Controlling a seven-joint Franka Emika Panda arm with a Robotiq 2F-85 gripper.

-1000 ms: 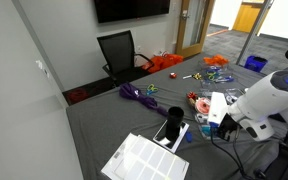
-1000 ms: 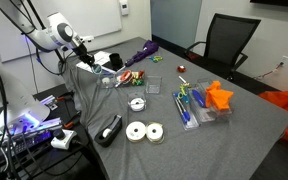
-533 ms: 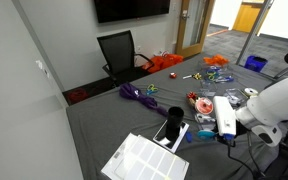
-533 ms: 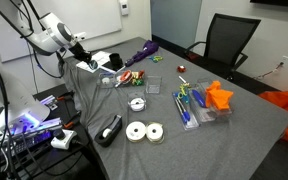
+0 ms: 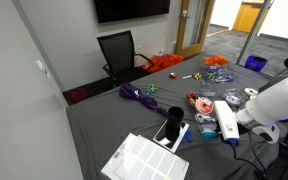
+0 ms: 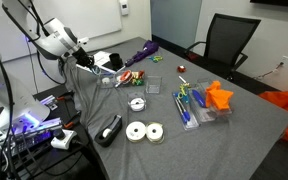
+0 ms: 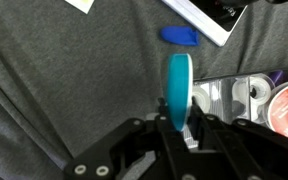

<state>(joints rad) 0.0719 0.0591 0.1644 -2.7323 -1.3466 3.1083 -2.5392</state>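
I will move my gripper down toward the bare cloth (image 7: 154, 98) beside the clear tray and let go of the teal-blue disc (image 7: 178, 85) there, because that spot is empty of other items.
In the wrist view my gripper (image 7: 178, 126) is shut on a thin teal-blue disc (image 7: 178, 85), seen edge-on and standing upright between the black fingers (image 7: 160, 135). It hangs above the grey cloth-covered table (image 7: 64, 70). A small blue piece (image 7: 181, 36) lies on the cloth just beyond the disc. In both exterior views the white arm (image 5: 274, 103) (image 6: 56, 38) reaches over the table's end, with the gripper (image 5: 227, 124) (image 6: 87, 62) low above the clutter there.
Tape rolls (image 7: 284, 98) (image 6: 144, 130) and a black tape dispenser (image 6: 110, 130) lie on the cloth. A black stand (image 5: 170, 128), white printed sheet (image 5: 144, 160), folded purple umbrella (image 5: 139, 94), clear tray of items (image 6: 192, 106) and black chair (image 6: 226, 45) are about.
The arm has shifted a little along the table's end, carrying the disc with it. The jaws stay shut on the disc.
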